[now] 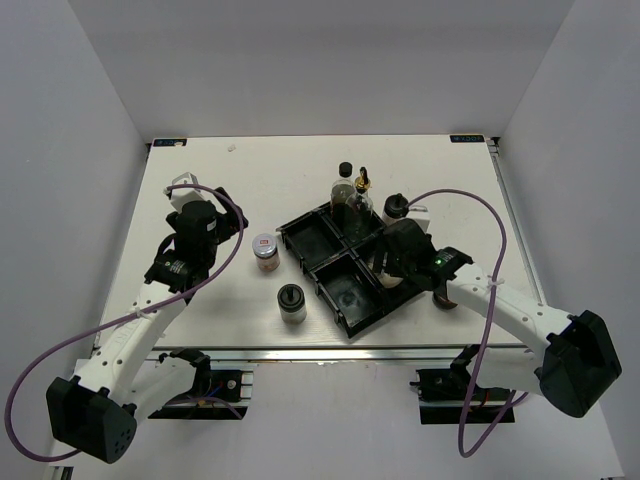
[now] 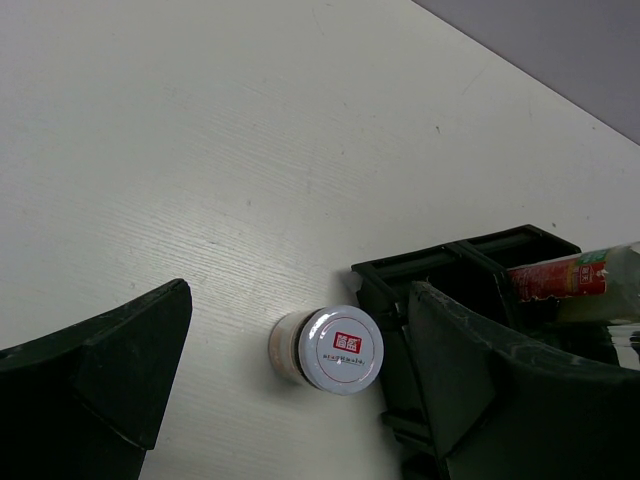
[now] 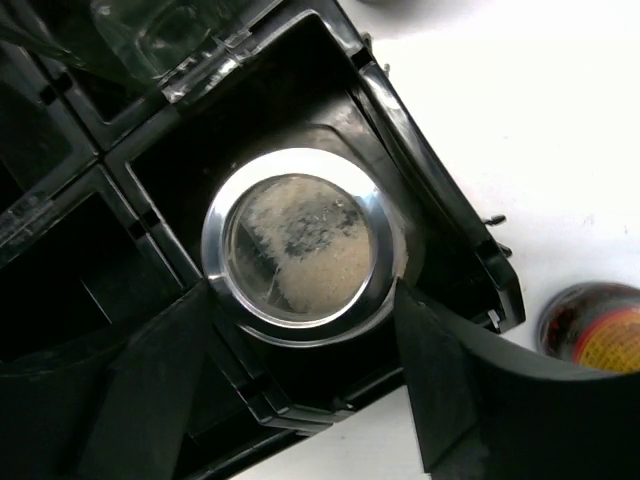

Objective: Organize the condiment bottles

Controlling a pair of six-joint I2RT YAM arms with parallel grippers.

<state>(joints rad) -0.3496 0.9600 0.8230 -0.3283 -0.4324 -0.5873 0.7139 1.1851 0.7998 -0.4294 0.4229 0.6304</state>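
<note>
The chrome-rimmed jar is in its section of the tray, so my right gripper should move up and outward past the tray's rim, then go down onto the pale bottle's black cap (image 1: 397,203).
A black four-compartment tray (image 1: 325,235) sits mid-table. A tall dark black-capped bottle (image 1: 344,185) and a tall clear gold-spouted bottle (image 1: 362,195) stand at its far compartment. My right gripper (image 1: 392,265) reaches into the right compartment, its fingers (image 3: 450,380) opening around a jar with a chrome-rimmed clear lid (image 3: 300,245). A white-lidded jar (image 1: 265,250) stands just left of the tray. My left gripper (image 2: 300,300) is open and hovers behind and to the left of that jar (image 2: 340,348). A black-lidded jar (image 1: 292,303) stands on the table in front.
A black-capped pale bottle (image 1: 395,208) stands just behind the tray's right side. A dark bottle with an orange label (image 3: 590,325) sits on the table outside the tray rim (image 3: 440,200). White walls enclose the table on three sides.
</note>
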